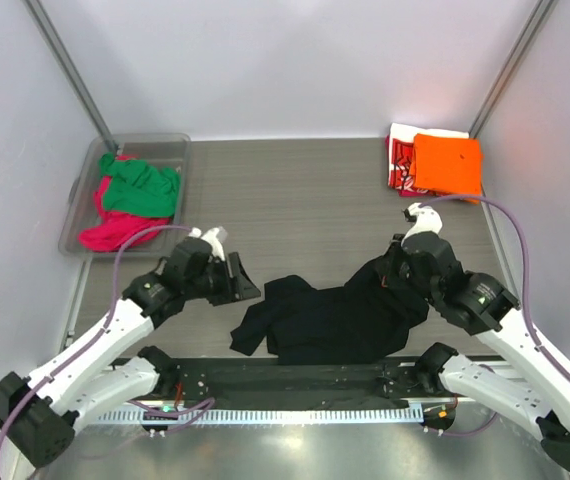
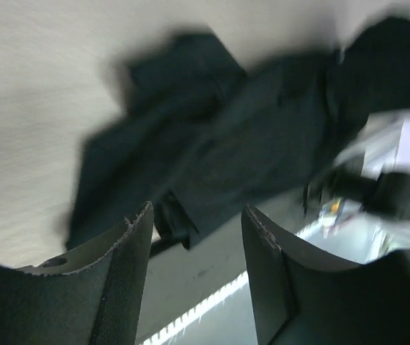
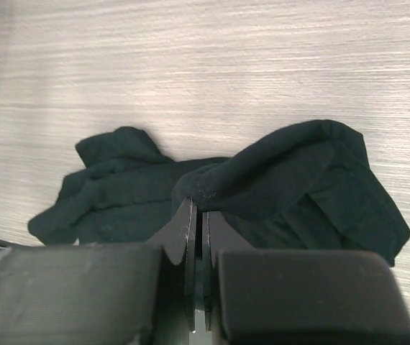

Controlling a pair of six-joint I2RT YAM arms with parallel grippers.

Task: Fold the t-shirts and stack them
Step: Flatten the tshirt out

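Observation:
The unheld end of the black t-shirt is below my left gripper, to its right in the top view. My left gripper will next lower its open fingers across onto the fold of that end.
A black t-shirt (image 1: 330,320) lies crumpled near the table's front edge, between the arms. My right gripper (image 1: 390,275) is shut on a fold of its right part, which shows raised at the fingertips in the right wrist view (image 3: 291,172); the gripper (image 3: 196,208) has its jaws pressed together. My left gripper (image 1: 237,285) is open and empty, just left of the shirt; in the left wrist view the shirt (image 2: 226,136) lies beyond the spread gripper (image 2: 198,223). An orange tee (image 1: 447,163) lies folded on a red-and-white tee (image 1: 399,160) at the back right.
A clear plastic bin (image 1: 80,195) at the back left holds a green tee (image 1: 143,188) and a magenta tee (image 1: 110,230). A black base bar (image 1: 295,375) runs along the front edge under the shirt. Grey walls close in on both sides.

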